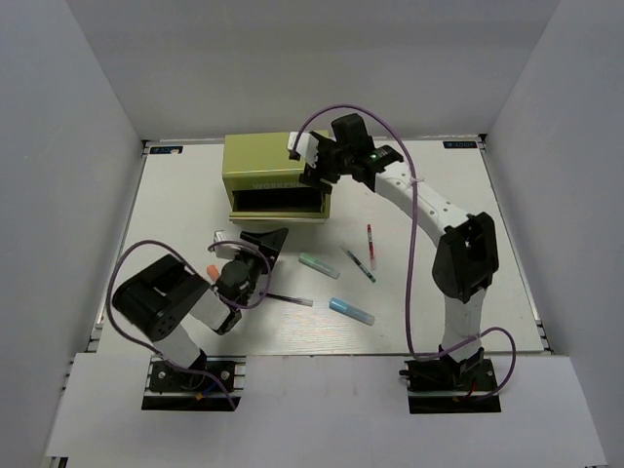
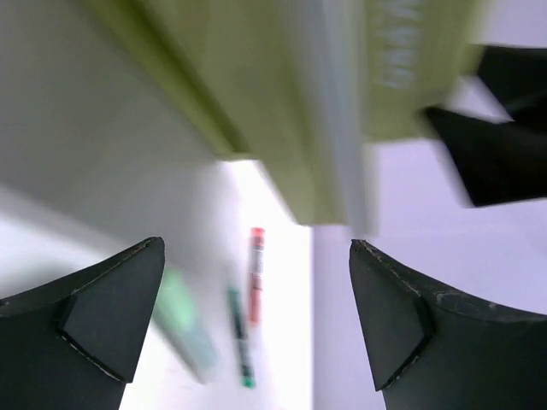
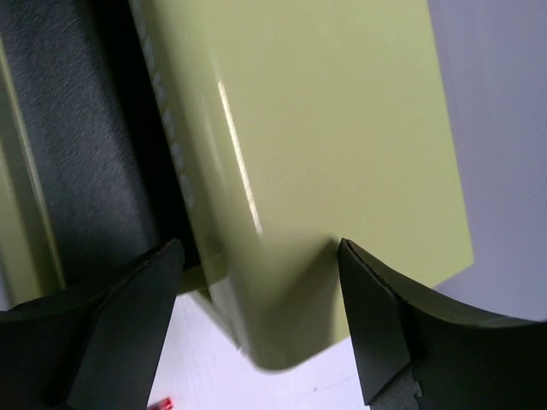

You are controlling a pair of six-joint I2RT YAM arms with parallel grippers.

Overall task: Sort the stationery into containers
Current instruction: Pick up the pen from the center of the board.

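I will move my left gripper to the left in the top view, tilt it downward and lower it onto the small orange thing, because the chest's drawer [image 1: 278,216] is open.
The olive-green chest [image 1: 265,161] stands at the back of the table, its lower drawer [image 1: 278,216] pulled open. My right gripper [image 1: 314,174] is open, its fingers astride the chest's right front corner [image 3: 325,154]. My left gripper [image 1: 263,238] is open and empty, just in front of the open drawer. On the table lie a red-and-white pen [image 1: 371,244], a dark teal pen [image 1: 358,263], a mint-green marker [image 1: 318,265], a light-blue marker [image 1: 351,311] and a black pen [image 1: 290,299]. The left wrist view shows the chest [image 2: 342,102], red pen [image 2: 255,273], teal pen [image 2: 239,337] and green marker [image 2: 184,325].
The white table is walled at the back and both sides. A small orange thing [image 1: 213,273] shows beside my left wrist. The right gripper's black fingers [image 2: 496,154] appear at the chest in the left wrist view. Purple cables loop over both arms.
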